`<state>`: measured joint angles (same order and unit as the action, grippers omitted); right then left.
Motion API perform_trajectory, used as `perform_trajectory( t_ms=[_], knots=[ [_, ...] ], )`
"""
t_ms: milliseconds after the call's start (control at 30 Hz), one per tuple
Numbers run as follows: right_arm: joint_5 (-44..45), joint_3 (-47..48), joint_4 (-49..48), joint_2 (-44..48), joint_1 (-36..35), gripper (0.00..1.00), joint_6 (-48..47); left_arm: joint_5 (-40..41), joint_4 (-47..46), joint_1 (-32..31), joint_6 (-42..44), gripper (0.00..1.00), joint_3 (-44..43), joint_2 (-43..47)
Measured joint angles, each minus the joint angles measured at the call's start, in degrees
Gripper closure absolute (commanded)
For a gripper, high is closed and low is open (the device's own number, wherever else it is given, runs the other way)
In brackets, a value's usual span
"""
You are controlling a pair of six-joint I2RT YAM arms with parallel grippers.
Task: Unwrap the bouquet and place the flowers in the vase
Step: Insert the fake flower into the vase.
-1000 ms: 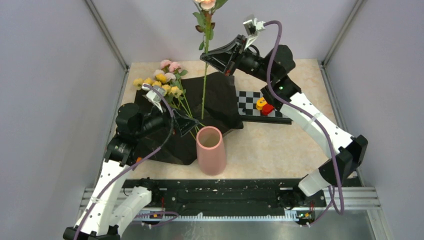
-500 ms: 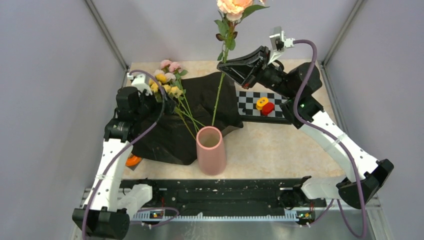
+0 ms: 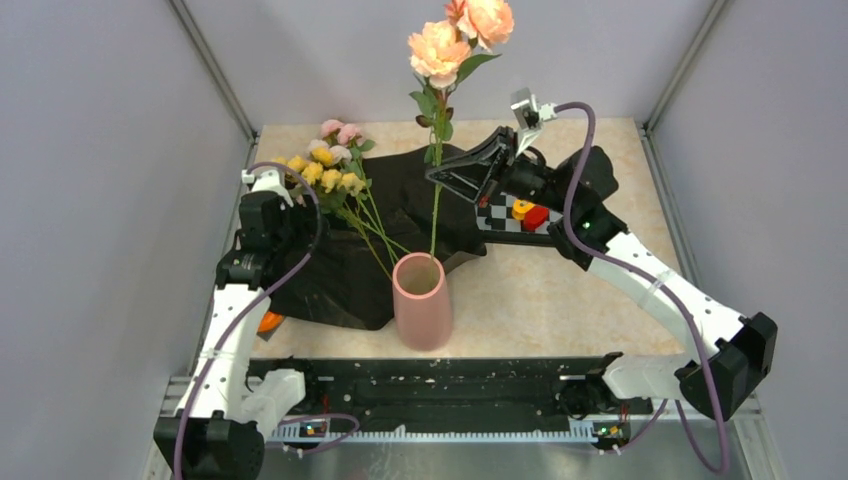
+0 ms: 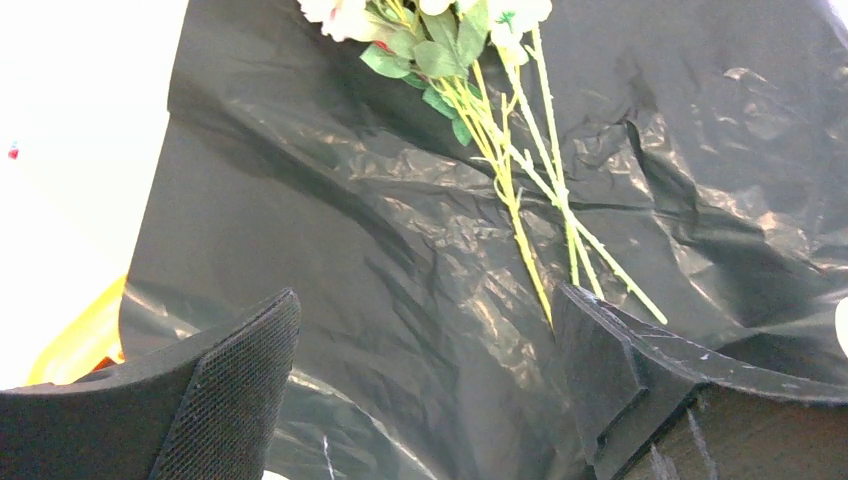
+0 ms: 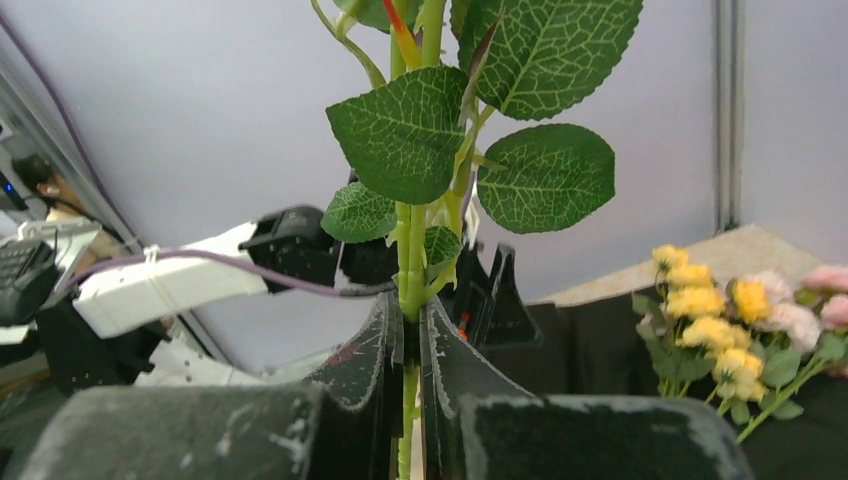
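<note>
My right gripper lowers toward the vase's rim and releases the stem next, since the pink vase's opening [image 3: 419,273] lies below the gripper, with the stem's lower end already there.
The pink vase [image 3: 422,300] stands upright near the table's front. My right gripper [image 3: 437,175] [image 5: 411,330] is shut on the green stem [image 5: 412,260] of a peach rose [image 3: 440,50] and holds it upright. The stem's lower end reaches the vase's mouth. The other flowers [image 3: 325,165] [image 5: 720,320], pink and yellow, lie on the spread black wrapping paper [image 3: 340,280] [image 4: 330,230]. My left gripper [image 3: 288,222] [image 4: 420,370] hovers open over the paper, just short of the loose stems [image 4: 520,170], with nothing between its fingers.
A checkered board [image 3: 500,205] with a yellow block [image 3: 522,208] and a red block [image 3: 536,217] lies right of the paper, under my right arm. An orange object [image 3: 266,322] [image 4: 80,340] peeks out from the paper's left edge. Grey walls enclose the table.
My right gripper brought the rose down and toward the table's front, and its stem end now meets the vase's mouth. My left arm drew back from the vase to the paper's left.
</note>
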<state>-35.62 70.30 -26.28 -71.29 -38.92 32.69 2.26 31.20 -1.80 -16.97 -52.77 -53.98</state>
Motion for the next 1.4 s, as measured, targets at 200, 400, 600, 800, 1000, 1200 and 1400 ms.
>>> perform_trajectory(
  t_ms=[200,400,600,800,1000,1200,1400],
  knots=[
    [-2.21,-5.88,-0.79,0.28,-1.09,1.0,-0.35,2.62,-0.85,0.0,0.61,0.01,0.31,0.13],
    [-1.25,-13.44,-1.64,2.38,-4.61,1.0,-4.26,3.5,-1.18,0.0,0.68,0.01,0.85,0.13],
    [0.42,-17.25,-4.33,3.15,-7.61,1.0,-7.48,3.85,-1.18,0.0,0.7,0.01,0.96,0.13],
    [2.01,-20.52,-5.16,3.26,-8.52,1.0,-8.57,3.8,-1.2,0.0,0.72,0.01,1.38,0.13],
    [3.28,-23.17,-5.42,3.26,-8.92,0.99,-8.96,3.8,-1.2,0.0,0.74,0.01,1.62,0.13],
    [3.93,-23.78,-5.81,3.26,-8.96,0.91,-8.94,3.58,-1.16,0.0,0.76,0.01,1.79,0.11],
    [4.5,-25.33,-5.86,3.3,-8.98,0.84,-8.59,3.32,-1.18,0.0,0.76,0.01,1.84,0.09]
  ],
)
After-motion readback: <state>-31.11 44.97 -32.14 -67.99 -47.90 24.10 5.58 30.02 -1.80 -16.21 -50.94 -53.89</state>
